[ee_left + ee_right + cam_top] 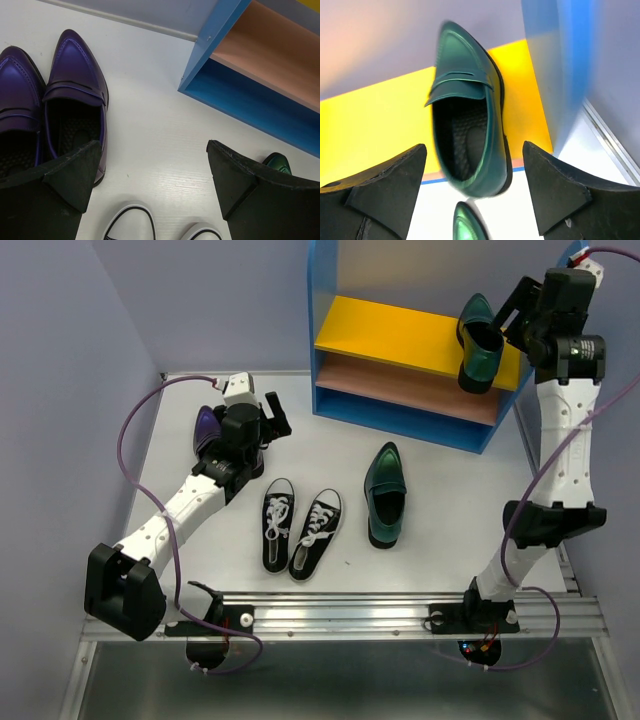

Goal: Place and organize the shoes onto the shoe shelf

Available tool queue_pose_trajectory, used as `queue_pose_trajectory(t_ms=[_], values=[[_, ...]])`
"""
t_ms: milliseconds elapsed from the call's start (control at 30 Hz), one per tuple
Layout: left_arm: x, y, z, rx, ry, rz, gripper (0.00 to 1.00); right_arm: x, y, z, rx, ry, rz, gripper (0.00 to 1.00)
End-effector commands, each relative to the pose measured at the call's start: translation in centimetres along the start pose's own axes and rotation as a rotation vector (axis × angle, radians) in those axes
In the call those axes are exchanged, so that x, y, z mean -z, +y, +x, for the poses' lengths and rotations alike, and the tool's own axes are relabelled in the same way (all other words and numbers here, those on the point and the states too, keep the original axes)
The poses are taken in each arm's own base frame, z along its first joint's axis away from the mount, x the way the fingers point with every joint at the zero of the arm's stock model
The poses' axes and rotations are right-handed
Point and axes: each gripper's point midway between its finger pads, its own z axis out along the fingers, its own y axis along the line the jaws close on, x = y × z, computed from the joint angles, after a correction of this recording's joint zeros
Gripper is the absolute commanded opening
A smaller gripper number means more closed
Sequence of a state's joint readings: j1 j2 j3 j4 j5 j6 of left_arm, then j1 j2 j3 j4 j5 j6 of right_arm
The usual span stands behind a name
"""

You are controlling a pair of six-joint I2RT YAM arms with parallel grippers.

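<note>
The other green loafer still lies on the tabletop, so my right gripper will move back and down next, onto that loafer's side rim away from the sneakers.
One glossy dark green loafer (478,345) lies at the right end of the shoe shelf's yellow upper board (390,335), its heel hanging past the front edge. My right gripper (505,325) is open just above it. In the right wrist view the loafer (470,125) sits between my spread fingers (555,180) without touching them. The other green loafer (385,495) lies on the table. The black sneakers (278,525) stand side by side at the front. My left gripper (272,420) is open and empty beside the purple shoes (207,427), which also show in the left wrist view (75,85).
The shelf (260,95) stands at the back, with blue side panels (322,310), a tan middle board and a blue base. The sneaker toes (132,220) show just below my left fingers. A metal rail (400,615) runs along the table's near edge.
</note>
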State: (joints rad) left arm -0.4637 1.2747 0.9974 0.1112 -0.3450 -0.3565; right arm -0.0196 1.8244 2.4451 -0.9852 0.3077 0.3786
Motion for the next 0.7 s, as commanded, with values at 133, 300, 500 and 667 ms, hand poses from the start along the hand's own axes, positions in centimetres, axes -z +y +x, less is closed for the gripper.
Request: queue_pose_trajectory(t_ms=[133,300,500,667], values=[[0.4,-1.1,-2.3,0.019,-0.052,0.034,0.99,8.8,1.4,-3.5,-0.057,-0.108,-0.215,0.84],[0.5,-1.8,-1.9,0.013,-0.039,0.06,0.99,11.1,1.6,-0.4,-0.026,-0.031,-0.309,0.84],[0.7,-3.7,-1.4,-0.011,-0.026,0.091,0.98,13.6,1.1,5.3,0.031,0.1,-0.402,0.84],[0.5,-4.1,-1.5,-0.004,-0.024,0.081,0.98,14.3,-0.7,11.5,0.058,0.234,-0.409,0.84]])
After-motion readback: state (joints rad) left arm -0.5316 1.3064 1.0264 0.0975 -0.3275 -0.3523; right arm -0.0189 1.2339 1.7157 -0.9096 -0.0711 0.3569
